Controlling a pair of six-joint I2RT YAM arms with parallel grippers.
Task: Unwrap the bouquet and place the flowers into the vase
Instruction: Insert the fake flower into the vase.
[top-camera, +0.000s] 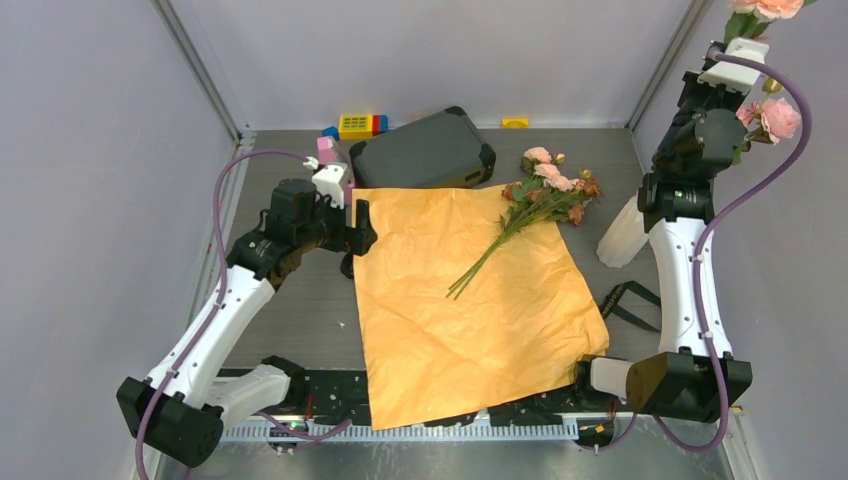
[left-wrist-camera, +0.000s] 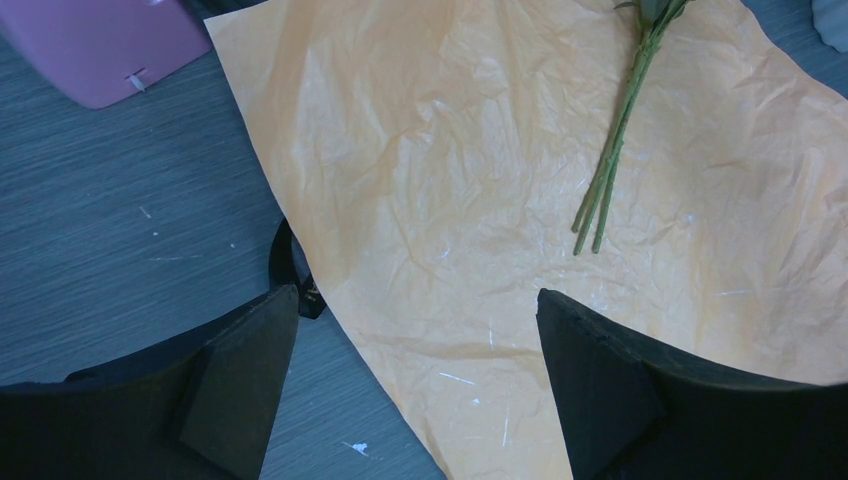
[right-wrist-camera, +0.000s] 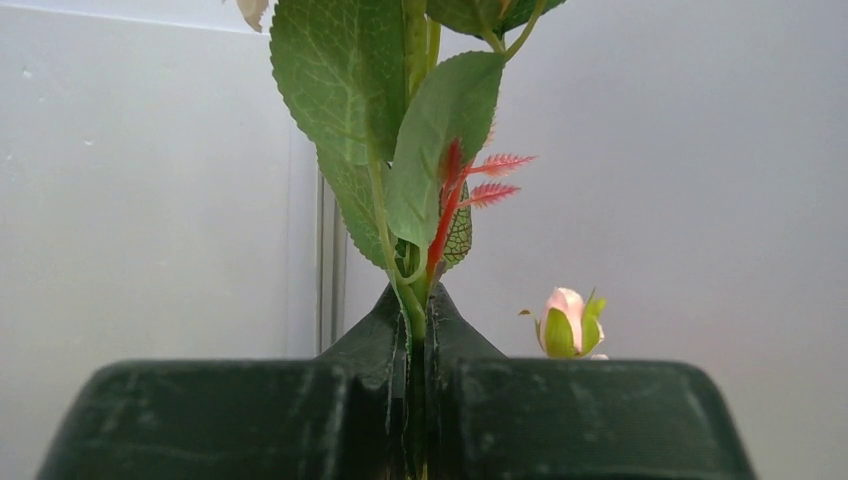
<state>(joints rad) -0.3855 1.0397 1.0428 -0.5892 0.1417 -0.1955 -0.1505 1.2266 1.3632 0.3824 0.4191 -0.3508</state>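
The leafy flower stem in my right gripper should come down next, from high over the white vase (top-camera: 628, 229) past the pink bud. Then my right gripper should open.
The orange wrapping paper (top-camera: 470, 300) lies spread flat on the table. A bunch of the flowers (top-camera: 548, 188), pink roses on thin green stems, rests on its far right corner; their stem ends (left-wrist-camera: 605, 190) show in the left wrist view. My right gripper (top-camera: 745, 40) is raised high at the back right, shut on a leafy flower stem (right-wrist-camera: 400, 150) beside a pink bud (right-wrist-camera: 568, 322). The jaws (right-wrist-camera: 418, 320) pinch that stem. The white vase (top-camera: 622, 235) stands tilted by the right arm. My left gripper (top-camera: 355, 225) hangs open over the paper's left edge (left-wrist-camera: 415, 330), holding nothing.
A black case (top-camera: 425, 148) sits behind the paper, with coloured toy blocks (top-camera: 360, 125) and a small yellow piece (top-camera: 515, 122) by the back wall. A pink wedge (left-wrist-camera: 100, 50) lies near my left gripper. A black strap (top-camera: 630, 300) lies to the right of the paper.
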